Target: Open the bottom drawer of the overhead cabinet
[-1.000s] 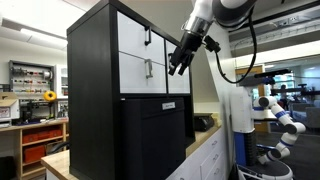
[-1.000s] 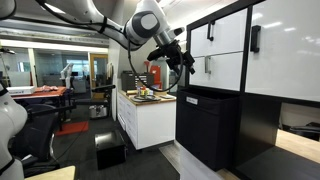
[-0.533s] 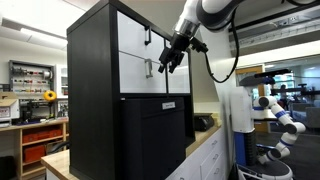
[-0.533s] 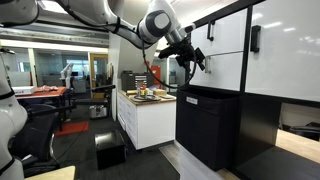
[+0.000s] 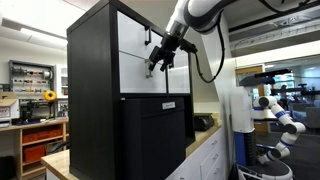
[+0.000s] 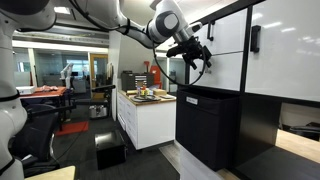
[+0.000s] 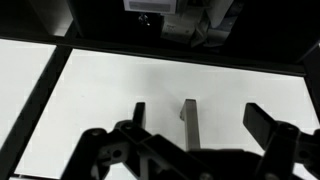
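The gripper needs to move outward toward the white drawer front next with its fingers open and close around the silver bar handle [image 5: 148,68] [image 7: 190,122], because that handle is lined up with the gap between the fingers but still just ahead of the fingertips.
The overhead cabinet [image 5: 95,50] has black sides and white fronts. Its bottom drawer [image 5: 135,78] is a wide white front with a small vertical silver bar handle [image 5: 148,68]. My gripper [image 5: 156,63] hangs right in front of that handle; it also shows in an exterior view [image 6: 197,55] against the drawer front [image 6: 225,70]. In the wrist view the gripper [image 7: 200,122] is open. The silver handle [image 7: 190,122] is lined up with the gap between its two dark fingers, just ahead of their tips, against the white drawer front [image 7: 100,100]. Neither finger touches the handle.
The top white front has a black handle [image 5: 148,37]. An all-black unit [image 5: 150,140] with a small white label [image 5: 167,104] stands under the cabinet. A counter with items [image 6: 148,97] stands behind the arm. Another robot [image 5: 280,115] stands at the side.
My gripper has moved across the cabinet front from the narrow door side to the bottom drawer's silver handle. It is now lined up just short of the handle. The drawer has not moved.
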Tool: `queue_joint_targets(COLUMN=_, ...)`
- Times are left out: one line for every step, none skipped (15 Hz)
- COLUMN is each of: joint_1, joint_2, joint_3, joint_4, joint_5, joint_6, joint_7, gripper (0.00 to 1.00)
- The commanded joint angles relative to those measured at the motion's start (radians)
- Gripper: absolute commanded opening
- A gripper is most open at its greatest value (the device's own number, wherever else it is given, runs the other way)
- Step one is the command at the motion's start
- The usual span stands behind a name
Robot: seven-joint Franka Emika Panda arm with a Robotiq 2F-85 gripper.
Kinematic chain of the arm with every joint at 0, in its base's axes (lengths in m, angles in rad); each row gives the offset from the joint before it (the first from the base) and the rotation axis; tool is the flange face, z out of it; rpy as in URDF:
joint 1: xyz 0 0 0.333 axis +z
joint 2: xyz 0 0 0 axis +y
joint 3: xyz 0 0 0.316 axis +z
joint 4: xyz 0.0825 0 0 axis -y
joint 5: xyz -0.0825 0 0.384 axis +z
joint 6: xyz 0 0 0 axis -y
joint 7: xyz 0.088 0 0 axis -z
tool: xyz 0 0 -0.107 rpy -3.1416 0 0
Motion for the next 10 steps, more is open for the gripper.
queue_joint_targets(joint_1=0.018, joint_2=0.048, joint_3=-0.018, joint_4=0.073, joint_5=0.012, joint_6=-0.004, joint_7=-0.028, gripper=1.00)
queue_joint_targets(joint_1=0.019, joint_2=0.057, joint_3=-0.018, joint_4=0.078, joint_5=0.014, joint_6=0.002, joint_7=-0.031, gripper=0.90)
queue_joint_targets(joint_1=0.019, joint_2=0.063, joint_3=-0.018, joint_4=0.084, joint_5=0.017, joint_6=0.003, joint_7=-0.035, gripper=0.74)
queue_joint_targets(joint_1=0.019, joint_2=0.069, joint_3=-0.018, joint_4=0.089, joint_5=0.017, joint_6=0.006, joint_7=-0.039, gripper=0.67)
queue_joint_targets(joint_1=0.019, joint_2=0.074, joint_3=-0.019, joint_4=0.092, joint_5=0.017, joint_6=0.010, joint_7=-0.044, gripper=0.61)
queue_joint_targets(joint_1=0.019, joint_2=0.079, joint_3=-0.019, joint_4=0.096, joint_5=0.021, joint_6=0.011, joint_7=-0.048, gripper=0.53)
queue_joint_targets(joint_1=0.018, joint_2=0.083, joint_3=-0.019, joint_4=0.100, joint_5=0.022, joint_6=0.012, joint_7=-0.051, gripper=0.47)
queue_joint_targets(joint_1=0.017, joint_2=0.087, joint_3=-0.018, joint_4=0.101, joint_5=0.028, joint_6=0.016, joint_7=-0.056, gripper=0.39)
queue_joint_targets(joint_1=0.017, joint_2=0.091, joint_3=-0.018, joint_4=0.103, joint_5=0.031, joint_6=0.018, joint_7=-0.059, gripper=0.34)
queue_joint_targets(joint_1=0.017, joint_2=0.093, joint_3=-0.017, joint_4=0.103, joint_5=0.036, joint_6=0.018, joint_7=-0.063, gripper=0.27)
